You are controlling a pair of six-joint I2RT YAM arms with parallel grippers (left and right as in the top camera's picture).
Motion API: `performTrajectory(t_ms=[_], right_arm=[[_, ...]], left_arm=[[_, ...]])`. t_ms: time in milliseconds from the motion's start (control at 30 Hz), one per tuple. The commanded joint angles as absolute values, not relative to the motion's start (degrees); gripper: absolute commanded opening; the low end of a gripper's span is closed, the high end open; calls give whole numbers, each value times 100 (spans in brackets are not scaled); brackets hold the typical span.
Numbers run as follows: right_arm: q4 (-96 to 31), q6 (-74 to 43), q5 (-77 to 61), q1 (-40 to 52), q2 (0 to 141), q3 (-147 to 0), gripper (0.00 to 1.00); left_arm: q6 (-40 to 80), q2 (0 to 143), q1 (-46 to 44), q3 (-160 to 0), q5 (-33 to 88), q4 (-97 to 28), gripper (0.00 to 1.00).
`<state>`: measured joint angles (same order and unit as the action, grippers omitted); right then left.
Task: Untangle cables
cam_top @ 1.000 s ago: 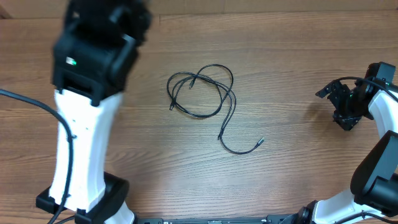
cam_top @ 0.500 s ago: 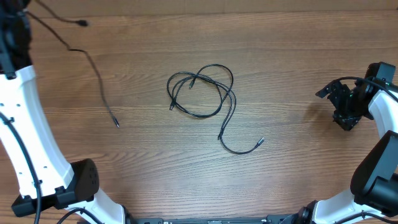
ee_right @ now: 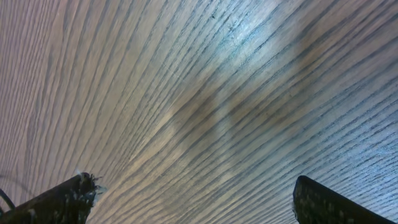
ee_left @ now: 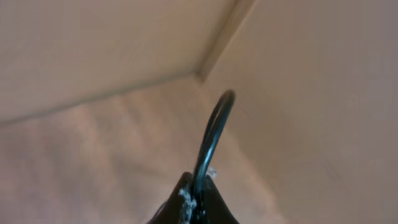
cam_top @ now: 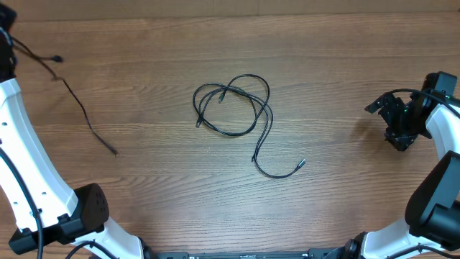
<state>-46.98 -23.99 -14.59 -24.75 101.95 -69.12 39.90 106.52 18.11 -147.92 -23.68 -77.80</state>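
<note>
The left gripper will tilt down and lower the held cable toward the tangle over the open wood, and then it will open.
A tangle of thin black cables [cam_top: 233, 104] lies looped at the middle of the table, one silver-tipped end [cam_top: 300, 164] trailing to the lower right. A separate black cable [cam_top: 85, 115] runs from the top left corner down to a free end [cam_top: 115, 152] on the wood. In the left wrist view my left gripper [ee_left: 198, 190] is shut on this cable [ee_left: 211, 134], which arcs up from between the fingers. My right gripper [cam_top: 397, 122] rests at the right edge, far from the tangle. In its wrist view it [ee_right: 196, 193] stands open over bare wood.
My white left arm [cam_top: 29, 165] rises along the left edge from its base [cam_top: 86, 212]. The right arm's base [cam_top: 431, 208] fills the lower right corner. Thicker black wires hang by the left arm.
The left arm has swung out toward the top left, uncovering the table's left side. The held cable has been dragged left with it, its free end sliding left. The right arm is still.
</note>
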Motion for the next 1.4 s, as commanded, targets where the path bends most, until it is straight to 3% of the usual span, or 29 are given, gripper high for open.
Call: performTrajectory(t_ms=[0,167,300,600,700,833,1000,1067,1100,1233,1367], right_arm=[[-4665,-2418,-1415,-2482,10101,-7048,100],[-4663,-2418,-1415,-2482,10101,-7048,100],[-4665,-2418,-1415,-2482,10101,-7048,100],[-4665,-2418,-1415,-2482,10101,-7048,100],[-4665,-2418,-1415,-2482,10101,-7048,100],[-4665,-2418,-1415,-2482,10101,-7048,100],[-4665,-2418,-1415,-2482,10101,-7048,100],[-4665,-2418,-1415,-2482,10101,-7048,100],[-4665,-2418,-1415,-2482,10101,-7048,100],[-4665,-2418,-1415,-2482,10101,-7048,100],[-4663,-2418,-1415,-2482,10101,-7048,100]], left_arm=[[4659,10989,1806,-14816,-2510,-8597,4],[4803,11651,1802,-14811,-2440,-9688,4],[4001,12143,1802,-14632,-1772,-9682,4],[3913,13008,1804,-13734,-1542,-9682,11],[3913,13163,1809,-13454,-1544,-9625,4],[3570,13334,1809,-13329,-1542,-9314,4],[3293,13345,1822,-13327,-1461,-9188,19],[2823,13351,1798,-13325,-1072,-9076,45],[2558,13351,1787,-13325,-838,-9024,51],[1761,13351,1715,-13321,-152,-9000,62],[1715,13353,1603,-13303,-145,-9017,71]])
